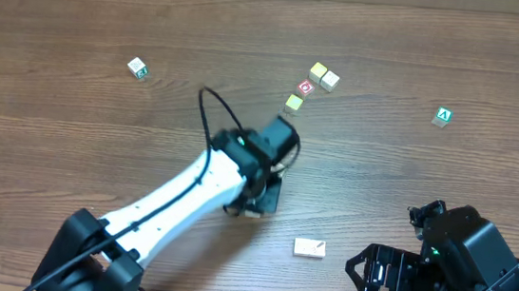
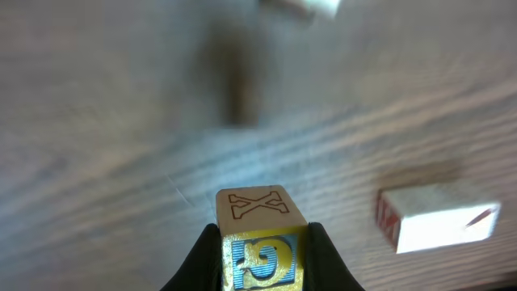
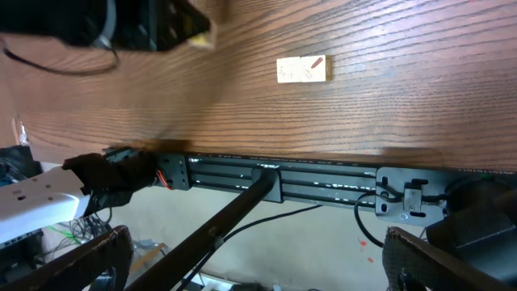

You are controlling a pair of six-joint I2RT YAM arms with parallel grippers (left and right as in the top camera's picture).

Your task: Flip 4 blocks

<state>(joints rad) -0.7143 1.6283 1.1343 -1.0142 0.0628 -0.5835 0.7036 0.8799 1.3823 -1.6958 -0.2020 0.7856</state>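
Note:
I will next move my left gripper down and to the right in the overhead view beside the pair's red end, since bare wood leaves room to release the block.
My left gripper (image 2: 262, 246) is shut on a block (image 2: 260, 212) with a yellow and blue printed face and an "X" on its pale top. From overhead this gripper (image 1: 256, 205) is low over the table's middle; whether the block touches the wood cannot be told. Two pale blocks (image 1: 309, 248) lie side by side near the front edge, one with a red-orange mark (image 3: 316, 67). They appear at the right in the left wrist view (image 2: 440, 226). Another pale block (image 1: 137, 68) sits far left. My right gripper (image 3: 266, 267) is open and empty, off the table's front edge (image 1: 382, 277).
A red-circle cube (image 1: 305, 88) with yellow neighbours (image 1: 323, 74) sits behind the left gripper. A green "A" cube (image 1: 443, 116) is at the back right. The table's metal front rail (image 3: 283, 182) and cables show below the right wrist.

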